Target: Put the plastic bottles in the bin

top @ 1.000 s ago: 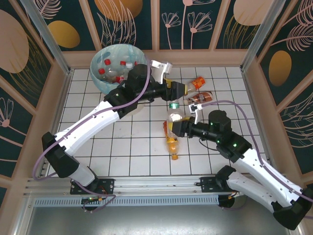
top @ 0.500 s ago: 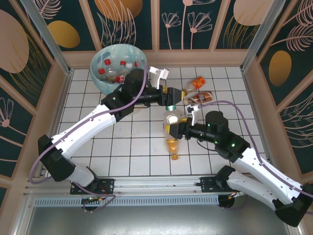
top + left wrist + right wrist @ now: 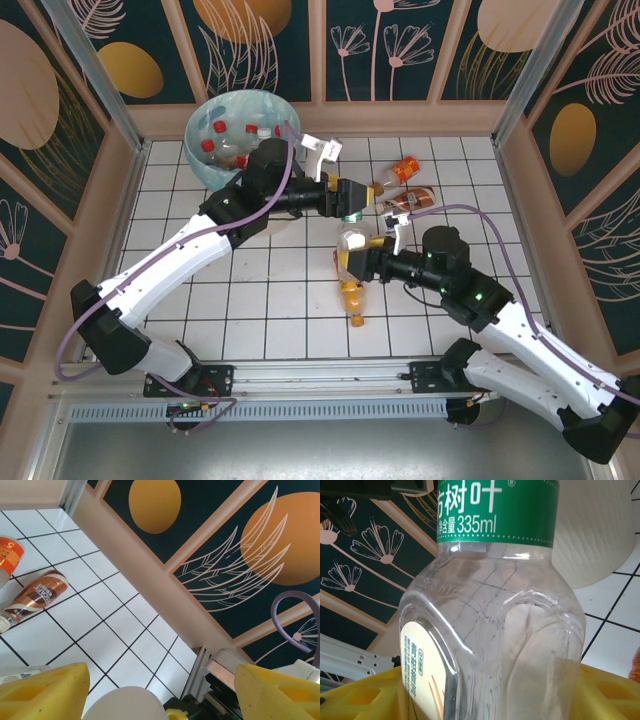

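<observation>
The left gripper stays nearly still next and closes its yellow fingers onto the bottle's white cap [image 3: 125, 705], since the cap already sits between the open fingers.
My right gripper [image 3: 358, 262] [image 3: 490, 697] is shut on a clear plastic bottle [image 3: 352, 240] [image 3: 495, 605] with a green label, gripping its lower body between the yellow fingers [image 3: 360, 700]. My left gripper [image 3: 350, 198] [image 3: 160, 695] stands open just beyond that bottle's top, and the white cap [image 3: 125, 705] sits low between its fingers [image 3: 45, 692] without touching them. The bin [image 3: 205, 165] at the back left holds several bottles [image 3: 232, 140]. On the tiles lie an orange bottle [image 3: 405, 168] [image 3: 7, 555], a brown bottle [image 3: 412, 200] [image 3: 35, 595] and another orange bottle [image 3: 353, 298].
A raised beige border [image 3: 320, 120] and dark patterned walls close the tiled table on three sides. The left arm [image 3: 200, 245] stretches diagonally across the table's left half. The right arm [image 3: 500, 320] crosses the near right.
My left gripper has drawn back to the left and nearer the held bottle's top, its jaws a little wider. The right gripper and its bottle have barely moved.
</observation>
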